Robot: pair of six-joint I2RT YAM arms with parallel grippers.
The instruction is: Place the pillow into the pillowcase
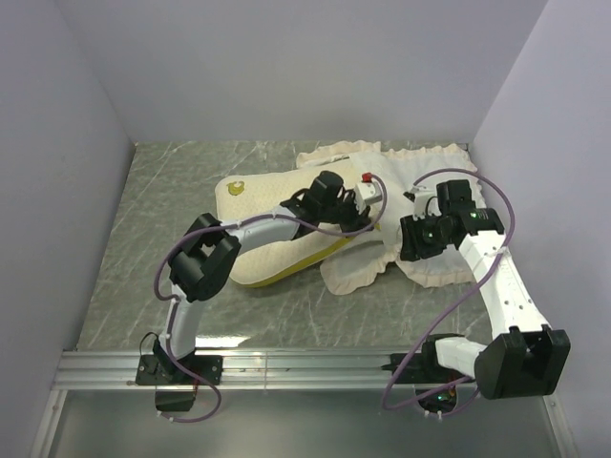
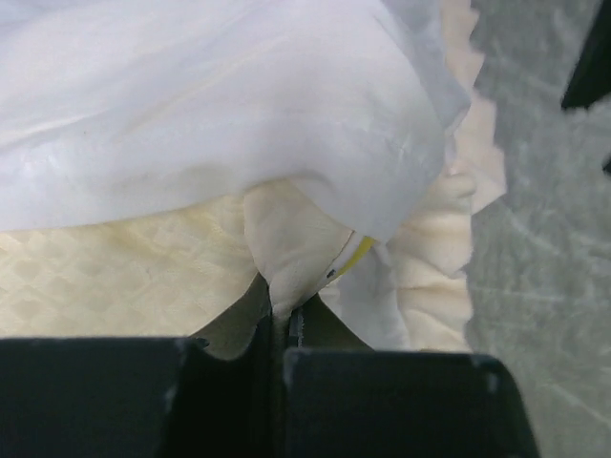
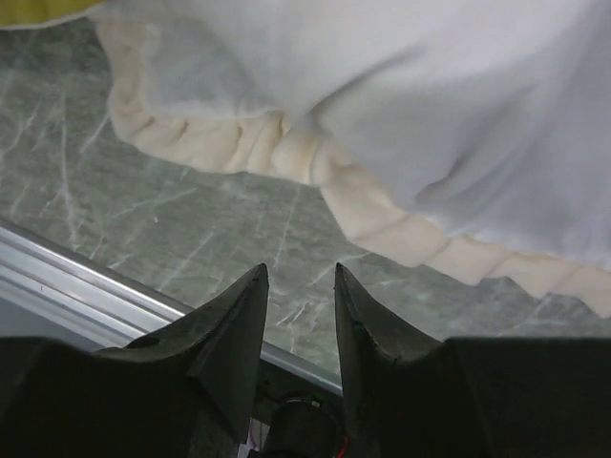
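The pillow's cream corner is already covered by white fabric, so next my left gripper should pull it back toward the aluminium bar, over the pillowcase's near ruffled trim, and let it go.
The pillow lies left of centre, cream-yellow and dimpled, with a round yellow mark at its far left corner. The white pillowcase with ruffled cream trim lies to its right and drapes over the pillow's right end. My left gripper is shut on the pillow's cream corner, next to its yellow edge band, under the white pillowcase fabric. My right gripper hovers open and empty above the pillowcase's near edge. In the right wrist view its gripper sits over bare table, short of the ruffled trim.
The grey marbled table is walled at the left, back and right. An aluminium rail runs along the near edge and also shows in the right wrist view. The arms' purple cables loop above the pillowcase.
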